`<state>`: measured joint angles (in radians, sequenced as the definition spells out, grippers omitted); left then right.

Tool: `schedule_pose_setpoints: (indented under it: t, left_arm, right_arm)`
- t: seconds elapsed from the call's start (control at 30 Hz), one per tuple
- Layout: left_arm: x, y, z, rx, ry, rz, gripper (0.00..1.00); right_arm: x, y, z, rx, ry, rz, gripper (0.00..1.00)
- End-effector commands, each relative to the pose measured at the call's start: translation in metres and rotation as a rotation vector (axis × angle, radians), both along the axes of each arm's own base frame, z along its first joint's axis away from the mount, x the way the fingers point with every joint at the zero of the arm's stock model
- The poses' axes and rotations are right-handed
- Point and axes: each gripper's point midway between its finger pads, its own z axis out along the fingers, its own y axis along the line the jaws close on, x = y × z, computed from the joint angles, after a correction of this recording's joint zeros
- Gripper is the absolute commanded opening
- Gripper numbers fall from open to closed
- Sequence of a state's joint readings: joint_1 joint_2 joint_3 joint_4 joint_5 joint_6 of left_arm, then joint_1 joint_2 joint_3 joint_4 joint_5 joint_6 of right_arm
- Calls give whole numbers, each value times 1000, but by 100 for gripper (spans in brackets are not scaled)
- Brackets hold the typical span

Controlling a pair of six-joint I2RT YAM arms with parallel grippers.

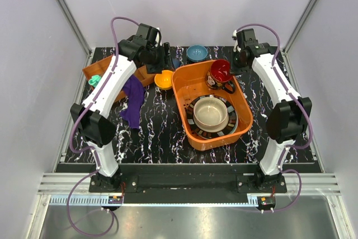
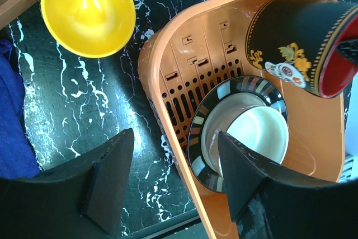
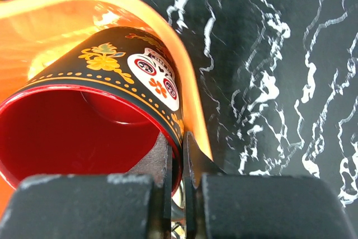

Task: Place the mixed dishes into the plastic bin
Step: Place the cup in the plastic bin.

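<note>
Next, my right gripper moves the red mug to the left in the top view and brings it down to the bottom of the bin beyond the plate, which is free.
The orange plastic bin (image 1: 187, 88) holds a dark striped-rim plate (image 1: 197, 129) with a beige bowl (image 1: 210, 113) on it. My right gripper (image 3: 179, 144) is shut on the rim of a red mug (image 3: 100, 82), one finger inside and one outside. It holds the mug (image 1: 220, 73) tilted over the bin's far right corner. An orange-yellow bowl (image 1: 164, 79) stands on the table left of the bin. My left gripper (image 2: 176, 135) hangs open and holds nothing; below it lie the bin's left wall (image 2: 168, 43) and the yellow bowl (image 2: 88, 12). A small blue bowl (image 1: 197, 53) sits behind the bin.
A purple cloth (image 1: 133, 102) lies on the black marbled table left of the yellow bowl. At the far left stand a brown-orange tray (image 1: 92, 70) and a teal toy (image 1: 94, 81). White walls with metal posts close in the table.
</note>
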<state>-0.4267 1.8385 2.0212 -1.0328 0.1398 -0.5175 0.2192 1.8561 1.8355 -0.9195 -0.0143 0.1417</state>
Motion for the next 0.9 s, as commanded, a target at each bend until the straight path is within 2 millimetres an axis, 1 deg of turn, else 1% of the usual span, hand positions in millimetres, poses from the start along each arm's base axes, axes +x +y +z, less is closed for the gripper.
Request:
schedule_pose_setpoints:
  t: [0.0, 0.07, 0.27, 0.33, 0.73, 0.77, 0.8, 0.87]
  left_arm:
    - [-1, -5, 21, -43, -42, -24, 65]
    - [-1, -7, 21, -57, -34, -22, 64]
    - [-2, -8, 21, -66, -28, -20, 64]
    - [-3, -8, 21, -64, -24, -23, 64]
    - [-6, -5, 18, -48, -7, -24, 65]
    - [-7, -4, 17, -46, -2, -24, 65]
    - [-7, -4, 17, -46, -2, -24, 64]
    - [-8, -4, 17, -43, -2, -25, 65]
  right_arm:
    - [18, 5, 58, 52, -210, -15, 0]
    - [19, 5, 52, 42, -199, -7, 0]
    - [29, 6, 44, 16, -203, 23, 0]
    - [32, 6, 37, 2, -192, 38, 0]
    - [51, 9, 9, -25, -160, 60, 0]
    - [53, 9, 8, -25, -163, 61, 0]
    - [55, 9, 4, -29, -156, 63, 0]
    - [58, 10, 4, -29, -161, 67, 0]
